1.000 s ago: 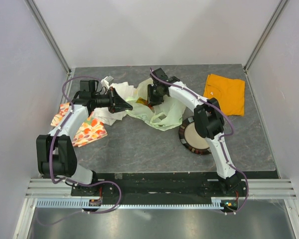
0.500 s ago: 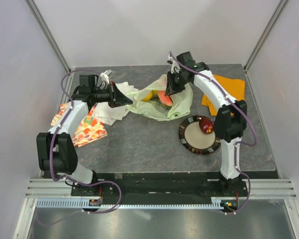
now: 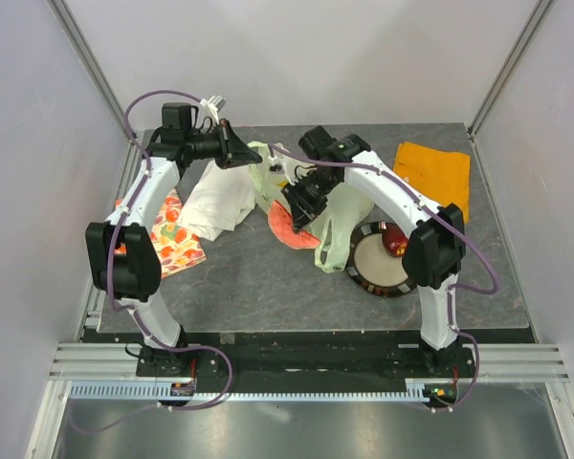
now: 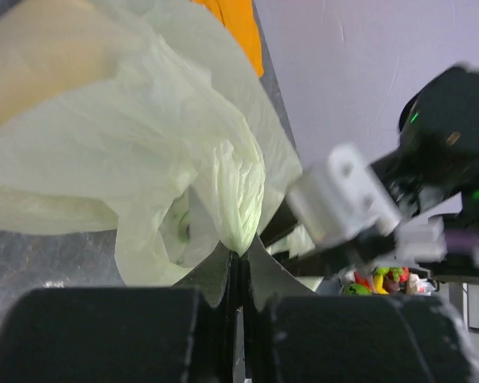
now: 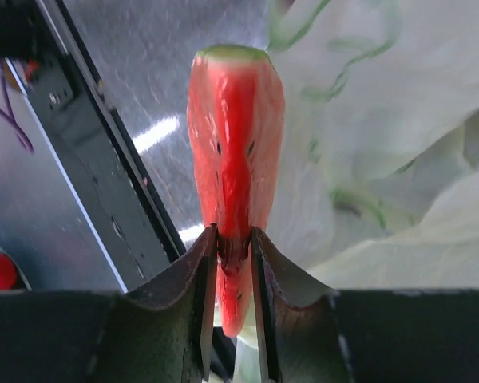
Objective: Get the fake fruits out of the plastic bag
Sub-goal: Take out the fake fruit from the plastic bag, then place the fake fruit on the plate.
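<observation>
The right gripper carries the slice (image 3: 285,228) across and down to the plate's bare side (image 3: 369,259) next, then releases it, since that side lies below, to its right in the top view.
The pale green plastic bag (image 3: 326,232) hangs from its bunched top edge, which my left gripper (image 3: 243,154) pinches shut at the back left. In the left wrist view the bag (image 4: 144,144) fans out from the closed fingertips of the left gripper (image 4: 239,254). My right gripper (image 3: 298,211) is shut on a red slice (image 3: 285,228) of fake fruit just left of the bag. In the right wrist view, the slice (image 5: 235,136) stands edge-on between that gripper's (image 5: 233,243) jaws, green rind at the far end, with the bag (image 5: 399,120) to the right. A red fruit (image 3: 395,239) lies on the plate (image 3: 365,273).
A white cloth (image 3: 215,201) lies under the left arm, with a fruit-printed cloth (image 3: 168,239) at the table's left edge. An orange cloth (image 3: 432,177) lies at the back right. The round plate sits close to the bag's lower end.
My left gripper has lifted the bag's top toward the back. My right gripper has come from the bag at the back toward the middle, carrying the red slice outside the bag.
</observation>
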{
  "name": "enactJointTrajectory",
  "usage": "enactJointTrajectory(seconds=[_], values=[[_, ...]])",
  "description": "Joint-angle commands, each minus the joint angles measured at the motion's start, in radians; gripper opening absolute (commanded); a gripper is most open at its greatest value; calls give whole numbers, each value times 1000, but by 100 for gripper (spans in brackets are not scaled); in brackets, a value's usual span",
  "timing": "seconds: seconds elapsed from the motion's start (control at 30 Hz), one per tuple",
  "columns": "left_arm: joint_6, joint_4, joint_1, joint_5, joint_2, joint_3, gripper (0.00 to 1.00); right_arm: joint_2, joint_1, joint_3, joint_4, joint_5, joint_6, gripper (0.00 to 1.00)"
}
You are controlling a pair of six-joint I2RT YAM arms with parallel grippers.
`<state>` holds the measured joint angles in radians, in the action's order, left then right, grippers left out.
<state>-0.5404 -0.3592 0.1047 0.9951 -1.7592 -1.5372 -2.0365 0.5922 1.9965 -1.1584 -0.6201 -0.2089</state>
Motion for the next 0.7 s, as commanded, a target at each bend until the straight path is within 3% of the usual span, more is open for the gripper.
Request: enactJointTrajectory(seconds=[0.0, 0.2, 0.33, 0.47, 0.57, 0.67], values=[[57, 2, -3, -42, -26, -110, 2, 97, -15, -28, -124, 71, -194, 29], [120, -55, -10, -95, -25, -92, 1, 298, -46, -33, -25, 155, -236, 25], [145, -96, -49, -168, 10, -71, 2, 412, -161, -45, 6, 172, -179, 23], [122, -103, -157, -199, 78, -46, 2, 495, -317, -201, 0, 284, -240, 18], [105, -98, -241, -174, 127, -47, 2, 518, -353, -339, -15, 331, -317, 18], [99, -86, -267, -164, 164, -46, 2, 481, -354, -389, -40, 306, -285, 16]])
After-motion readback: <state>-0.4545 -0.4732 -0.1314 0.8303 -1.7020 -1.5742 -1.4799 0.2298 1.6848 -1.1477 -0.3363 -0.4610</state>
